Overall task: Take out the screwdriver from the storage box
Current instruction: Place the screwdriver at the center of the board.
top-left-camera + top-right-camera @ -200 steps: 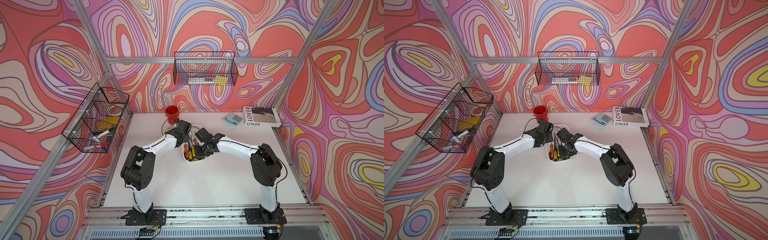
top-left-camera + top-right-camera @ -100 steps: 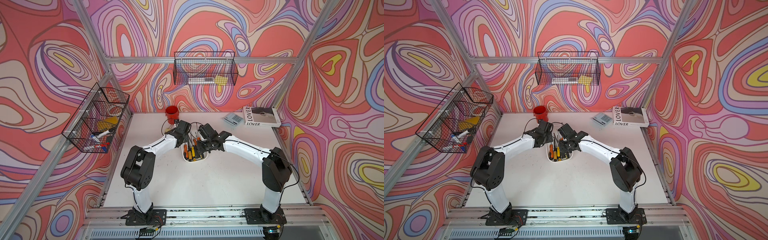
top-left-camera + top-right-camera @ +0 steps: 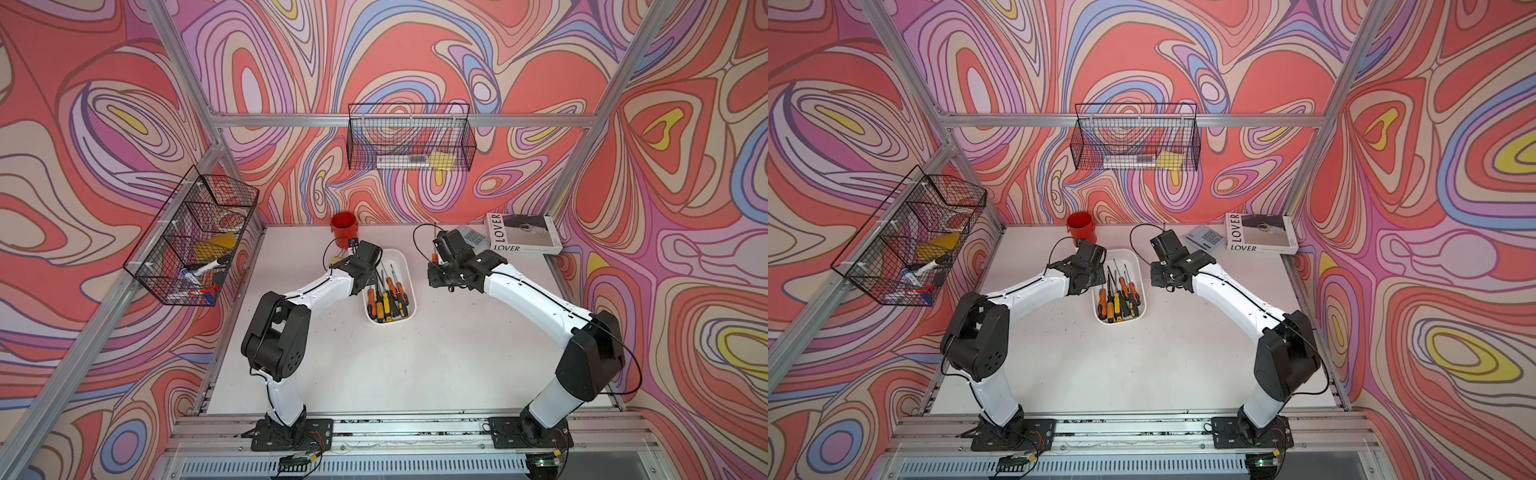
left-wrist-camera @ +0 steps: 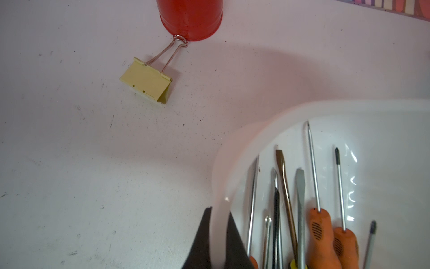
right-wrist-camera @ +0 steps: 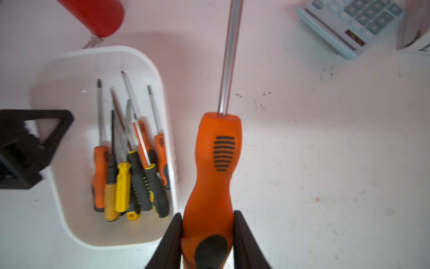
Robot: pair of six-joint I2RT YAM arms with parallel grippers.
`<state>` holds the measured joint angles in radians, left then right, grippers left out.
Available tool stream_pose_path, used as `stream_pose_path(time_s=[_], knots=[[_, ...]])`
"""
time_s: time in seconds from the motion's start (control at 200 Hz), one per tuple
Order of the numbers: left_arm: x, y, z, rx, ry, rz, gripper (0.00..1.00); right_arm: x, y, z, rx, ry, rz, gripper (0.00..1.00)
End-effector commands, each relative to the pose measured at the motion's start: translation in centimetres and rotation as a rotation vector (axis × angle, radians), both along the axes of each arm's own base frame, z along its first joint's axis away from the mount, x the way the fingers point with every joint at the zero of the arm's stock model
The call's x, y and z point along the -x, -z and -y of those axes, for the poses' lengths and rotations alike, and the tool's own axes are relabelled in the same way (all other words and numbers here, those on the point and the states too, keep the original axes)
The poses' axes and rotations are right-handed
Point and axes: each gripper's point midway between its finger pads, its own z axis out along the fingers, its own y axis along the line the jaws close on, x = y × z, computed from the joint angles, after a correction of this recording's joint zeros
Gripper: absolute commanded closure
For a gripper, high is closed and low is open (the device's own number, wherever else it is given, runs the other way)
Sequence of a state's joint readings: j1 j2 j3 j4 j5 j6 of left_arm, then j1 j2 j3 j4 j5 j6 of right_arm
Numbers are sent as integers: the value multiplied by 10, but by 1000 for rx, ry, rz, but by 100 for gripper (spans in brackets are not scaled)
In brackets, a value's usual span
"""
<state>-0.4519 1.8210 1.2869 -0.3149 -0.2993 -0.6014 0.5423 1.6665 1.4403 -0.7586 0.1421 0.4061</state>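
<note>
My right gripper lowers the orange handle onto the bare tabletop beside the box next, farther from the box, and releases the handle's back end.
The white storage box [image 3: 409, 266] [image 3: 1140, 270] lies mid-table and holds several screwdrivers. Where the left wrist view shows the box's side wall [image 4: 232, 144], my left gripper [image 4: 220, 210] is shut on it, one finger inside and one outside. My right gripper [image 5: 207, 216] is shut on the butt end of an orange-handled screwdriver [image 5: 216, 163] with a long steel shaft. It holds that screwdriver in the air, outside the box and to its right. In a top view the right gripper [image 3: 436, 259] is right of the box, the shaft pointing toward the back wall.
A red cup [image 3: 344, 228] stands behind the box, with a yellow binder clip [image 4: 146, 81] beside it. A calculator [image 5: 349, 25] and a book [image 3: 521, 232] lie at the back right. Black wire baskets hang on the back wall [image 3: 409, 137] and left wall [image 3: 191, 237].
My right gripper has risen out of the storage box and moved right and back, carrying the orange screwdriver. The left gripper has stayed on the box wall.
</note>
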Motion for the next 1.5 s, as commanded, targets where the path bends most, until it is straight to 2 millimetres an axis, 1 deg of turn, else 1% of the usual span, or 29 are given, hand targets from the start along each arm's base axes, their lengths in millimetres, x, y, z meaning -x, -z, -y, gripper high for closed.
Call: stream_pose_path(time_s=[0.0, 0.135, 0.3, 0.361, 0.401, 0.431, 0.441, 0.451, 0.521, 0.681, 0.881, 0.966, 1.072, 1.232, 1.262, 1.317, 1.382, 1.492], knots=[[-6, -31, -3, 16, -4, 92, 100, 12, 22, 21, 114, -10, -67, 100], [-5, -31, -3, 13, -2, 90, 100, 13, 39, 45, 159, 24, -112, 100], [-4, -27, -1, 11, 15, 78, 100, 12, 73, 76, 185, 80, -184, 100], [-4, -28, -1, 10, 17, 79, 100, 11, 85, 82, 183, 81, -223, 100], [-3, -28, -1, 7, 19, 79, 100, 11, 92, 82, 188, 66, -239, 100], [-3, -29, -2, 6, 19, 80, 100, 11, 92, 81, 191, 56, -239, 100], [-4, -29, -2, 6, 19, 81, 100, 12, 101, 81, 200, 52, -261, 100], [-4, -29, -2, 3, 20, 80, 100, 12, 103, 81, 202, 49, -270, 100], [-4, -31, -2, -1, 22, 84, 100, 12, 114, 79, 213, 25, -297, 100], [-4, -32, -2, -7, 27, 84, 100, 11, 129, 77, 228, -6, -333, 100], [-3, -26, -4, -19, 21, 68, 100, 14, 147, 73, 229, -26, -395, 100], [-3, -25, -4, -20, 22, 64, 100, 15, 153, 72, 223, -25, -411, 100], [-3, -24, -2, -15, 33, 61, 100, 15, 156, 71, 216, -19, -415, 100], [-3, -26, -3, -21, 28, 65, 100, 17, 163, 71, 218, -10, -438, 100], [-4, -27, -3, -21, 28, 66, 100, 17, 164, 71, 219, -7, -443, 95], [-4, -28, -3, -22, 29, 67, 100, 18, 166, 71, 216, -3, -448, 92], [-4, -28, -4, -26, 29, 70, 100, 18, 166, 70, 211, 4, -446, 84], [-3, -29, -4, -27, 30, 69, 100, 18, 165, 72, 205, 23, -438, 78]])
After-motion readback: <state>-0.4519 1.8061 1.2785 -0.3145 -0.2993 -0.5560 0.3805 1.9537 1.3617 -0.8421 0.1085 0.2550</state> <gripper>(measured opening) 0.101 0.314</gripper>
